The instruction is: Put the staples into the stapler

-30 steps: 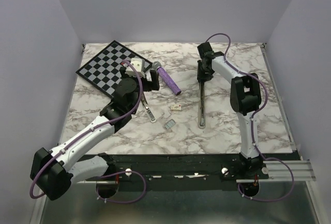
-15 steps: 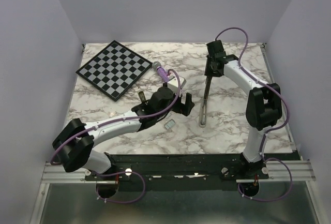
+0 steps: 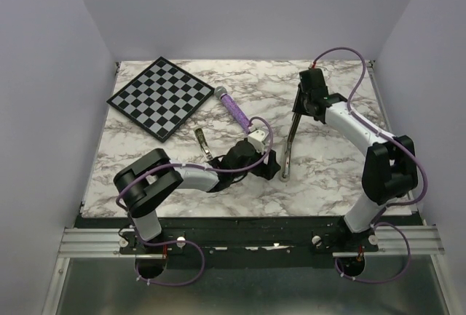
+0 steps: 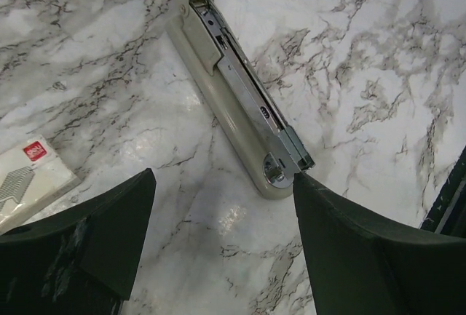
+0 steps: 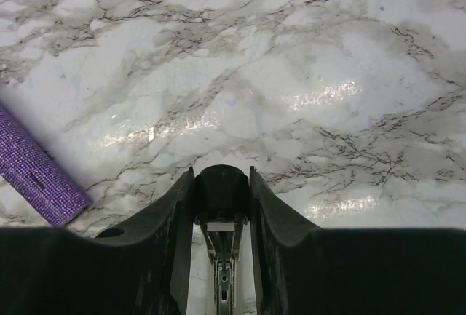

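Observation:
The top arm's black end goes back and down next with my right gripper, which releases it over the stapler base's near tip (image 3: 284, 177), since that tip lies back from and below it.
The stapler (image 3: 289, 144) lies opened out on the marble table, its cream base and bare metal channel (image 4: 247, 104) running toward the near edge. My right gripper (image 3: 301, 104) is shut on the stapler's black top arm (image 5: 222, 193) at the far end and holds it raised. Low over bare marble, my left gripper (image 4: 224, 180) is open with nothing between its fingers. Its right finger (image 4: 349, 242) is beside the near tip of the stapler's base. In the top view the left gripper (image 3: 268, 164) sits just left of that tip. The staple box is visible at the left edge of the left wrist view.
A small cream staple box (image 4: 33, 177) lies left of my left gripper. A second, slim stapler (image 3: 203, 142) lies left of my left wrist. A purple stick-shaped object (image 3: 234, 110) (image 5: 36, 177) lies beyond it, and a chessboard (image 3: 162, 97) fills the far left corner.
My left arm swung right from the chessboard side to the stapler's near tip, covering where the staples lay. The right gripper moved right, tilting the stapler's top arm.

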Available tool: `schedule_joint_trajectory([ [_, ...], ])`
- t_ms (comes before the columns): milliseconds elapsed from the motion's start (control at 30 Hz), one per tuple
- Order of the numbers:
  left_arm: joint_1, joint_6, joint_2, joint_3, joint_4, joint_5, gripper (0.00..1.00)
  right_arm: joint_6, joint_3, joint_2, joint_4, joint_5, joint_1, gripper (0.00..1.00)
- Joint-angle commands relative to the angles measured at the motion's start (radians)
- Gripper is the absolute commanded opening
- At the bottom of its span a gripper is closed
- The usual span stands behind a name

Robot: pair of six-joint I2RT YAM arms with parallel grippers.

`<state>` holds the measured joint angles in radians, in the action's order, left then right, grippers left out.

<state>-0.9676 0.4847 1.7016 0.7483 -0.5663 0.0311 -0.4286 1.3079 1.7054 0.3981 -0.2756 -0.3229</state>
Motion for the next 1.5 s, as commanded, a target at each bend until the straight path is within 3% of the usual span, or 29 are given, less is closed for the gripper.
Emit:
schedule_joint_trajectory([
  [0,-0.006,0.038,0.062,0.002,-0.145,-0.088,0.80,-0.021,-0.058,-0.079,-0.082,-0.056,-0.036,0.04],
  [300,-0.005,0.091,0.095,0.002,-0.187,-0.109,0.78,-0.022,-0.171,-0.174,-0.192,-0.180,-0.113,0.02],
  [433,0.003,0.138,0.084,-0.026,-0.224,-0.079,0.73,-0.009,-0.252,-0.214,-0.266,-0.249,-0.171,0.01],
  [500,0.015,0.159,0.079,-0.043,-0.228,-0.066,0.66,0.010,-0.289,-0.245,-0.332,-0.269,-0.194,0.01],
  [833,0.030,0.264,0.133,-0.029,-0.247,-0.106,0.62,0.039,-0.417,-0.296,-0.507,-0.418,-0.321,0.01],
  [1133,0.079,0.429,0.208,-0.020,-0.256,-0.123,0.60,0.068,-0.487,-0.308,-0.639,-0.490,-0.404,0.01],
  [1233,0.102,0.472,0.251,-0.014,-0.303,-0.178,0.51,0.073,-0.503,-0.308,-0.663,-0.504,-0.421,0.01],
  [1467,0.121,0.519,0.285,0.002,-0.307,-0.195,0.45,0.073,-0.529,-0.339,-0.660,-0.488,-0.441,0.01],
])
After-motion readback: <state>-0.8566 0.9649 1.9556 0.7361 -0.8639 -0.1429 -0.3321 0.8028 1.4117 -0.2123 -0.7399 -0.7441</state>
